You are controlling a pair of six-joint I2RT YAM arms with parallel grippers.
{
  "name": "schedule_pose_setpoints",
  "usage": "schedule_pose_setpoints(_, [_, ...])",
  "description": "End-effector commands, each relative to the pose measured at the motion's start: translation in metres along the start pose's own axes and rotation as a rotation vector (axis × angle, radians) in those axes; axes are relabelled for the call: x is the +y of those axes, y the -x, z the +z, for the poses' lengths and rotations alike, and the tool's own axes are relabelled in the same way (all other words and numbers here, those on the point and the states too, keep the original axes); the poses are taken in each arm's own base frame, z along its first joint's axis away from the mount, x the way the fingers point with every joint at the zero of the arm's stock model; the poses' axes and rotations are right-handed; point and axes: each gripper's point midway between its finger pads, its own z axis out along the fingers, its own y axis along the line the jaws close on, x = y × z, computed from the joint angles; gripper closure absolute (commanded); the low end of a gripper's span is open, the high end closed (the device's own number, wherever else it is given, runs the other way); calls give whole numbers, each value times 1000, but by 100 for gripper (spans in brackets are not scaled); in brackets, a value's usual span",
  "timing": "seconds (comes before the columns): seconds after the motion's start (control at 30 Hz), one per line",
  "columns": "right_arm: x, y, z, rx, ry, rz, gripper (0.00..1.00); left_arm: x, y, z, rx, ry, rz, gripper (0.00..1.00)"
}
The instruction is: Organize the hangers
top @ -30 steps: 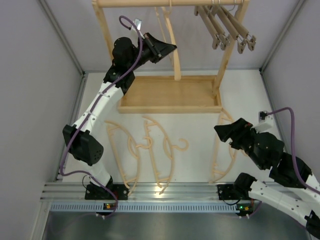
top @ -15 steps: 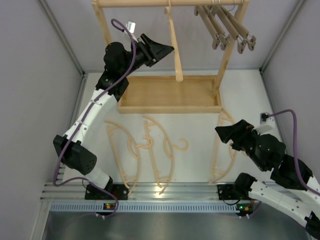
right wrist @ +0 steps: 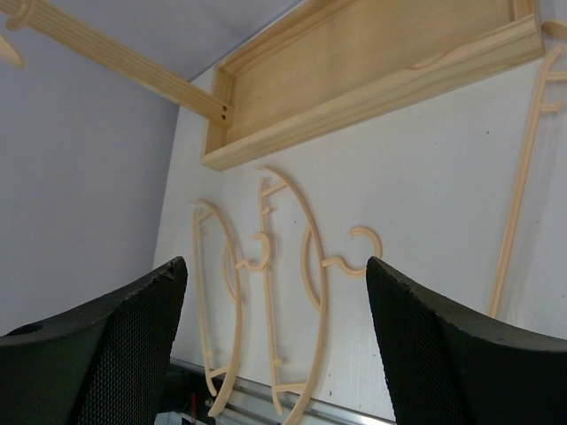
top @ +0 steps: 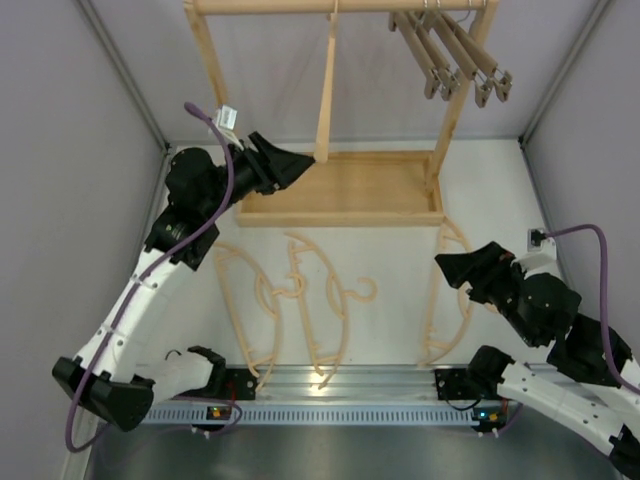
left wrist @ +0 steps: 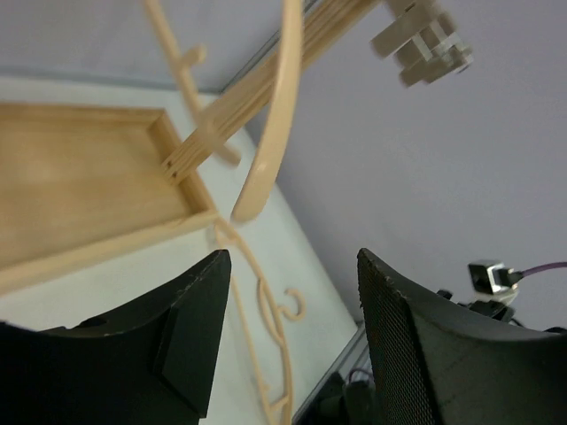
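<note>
I should next move my left gripper down and back onto the curved arm's near end [top: 341, 350] on the middle tabletop hanger, since that's below and nearer the base.
One pale curved hanger [top: 326, 90] hangs edge-on from the rack's top rail [top: 300, 6]; the left wrist view shows its arm [left wrist: 283, 106] ending just above my fingers. My left gripper [top: 306, 160] [left wrist: 292, 261] is open beside that hanger's lower end, holding nothing. Several brown-grey clamp-bar hangers [top: 450, 55] [left wrist: 425, 44] hang at the rail's right end. Two pale hangers [top: 285, 290] [top: 340, 300] lie on the table, also seen in the right wrist view [right wrist: 217, 310] [right wrist: 306, 257]. A third [top: 432, 300] [right wrist: 518, 195] lies at the right. Above it, my right gripper [top: 448, 268] [right wrist: 275, 266] is open and empty.
The rack's tray base [top: 340, 190] [right wrist: 372, 80] [left wrist: 80, 186] sits at the back of the table between two slanted posts [top: 452, 110]. Grey walls close in on both sides. The aluminium rail [top: 330, 380] carrying both arm bases runs along the near edge.
My left gripper opened and released the pale hanger, which now hangs from the rail. The left arm pulled back and down to the left. The right arm barely shifted.
</note>
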Motion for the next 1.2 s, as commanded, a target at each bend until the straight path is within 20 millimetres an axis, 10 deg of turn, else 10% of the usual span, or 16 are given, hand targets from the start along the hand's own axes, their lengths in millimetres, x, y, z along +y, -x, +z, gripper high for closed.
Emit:
schedule_pose_setpoints(0.0, [-9,-2,-4,-2,-12,-17,21,41,-40,-39,61,165,5,37])
schedule_pose_setpoints(0.4, [-14,3,-8,-34,-7,-28,20,138,-194,-129,352,572,26,38])
schedule_pose_setpoints(0.53, [-15,2,-8,-29,-6,-34,20,128,-265,-128,501,622,135,36])
schedule_pose_setpoints(1.17, [-24,-9,-5,-3,-35,-36,19,123,-408,-122,860,720,504,37])
